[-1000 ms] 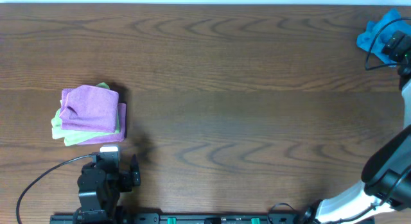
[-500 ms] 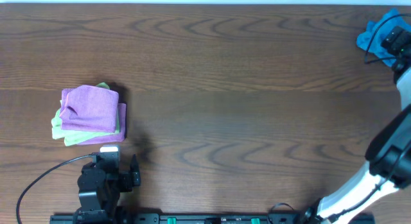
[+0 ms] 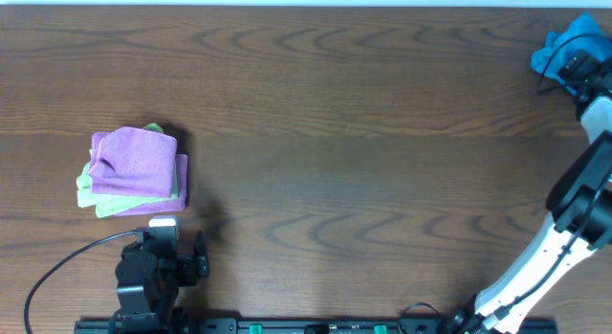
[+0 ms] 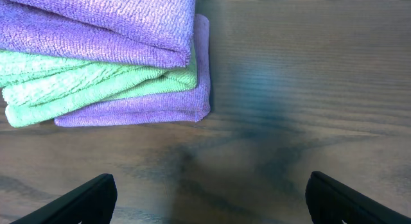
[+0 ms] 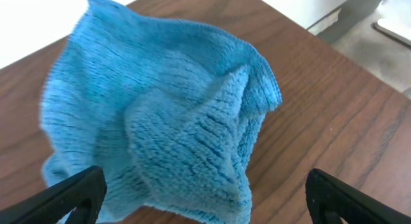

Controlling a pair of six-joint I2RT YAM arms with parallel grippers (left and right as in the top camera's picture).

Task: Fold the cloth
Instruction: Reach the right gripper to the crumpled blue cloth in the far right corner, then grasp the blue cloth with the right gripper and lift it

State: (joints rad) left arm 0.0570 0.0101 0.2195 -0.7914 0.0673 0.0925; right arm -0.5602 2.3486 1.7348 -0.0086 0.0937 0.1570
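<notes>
The near edge of the crumpled blue cloth [image 5: 212, 199] lies bunched between my right gripper's open fingers, so I will lower that gripper onto it and close next.
A crumpled blue cloth [image 3: 564, 42] lies at the table's far right corner; in the right wrist view [image 5: 167, 121] it fills most of the frame. My right gripper [image 3: 585, 68] [image 5: 205, 198] hovers over it, open, fingers wide on both sides of the cloth's near edge. My left gripper [image 3: 172, 246] [image 4: 209, 198] is open and empty, low over bare wood just in front of a stack of folded cloths.
A stack of folded purple and green cloths [image 3: 134, 169] [image 4: 103, 57] sits at the left of the wooden table [image 3: 335, 133]. The table's right corner edge [image 5: 321, 31] is close behind the blue cloth. A black cable [image 3: 57, 267] loops near the left arm's base.
My right arm has moved down, over the blue cloth. The left arm and the folded stack have not moved.
</notes>
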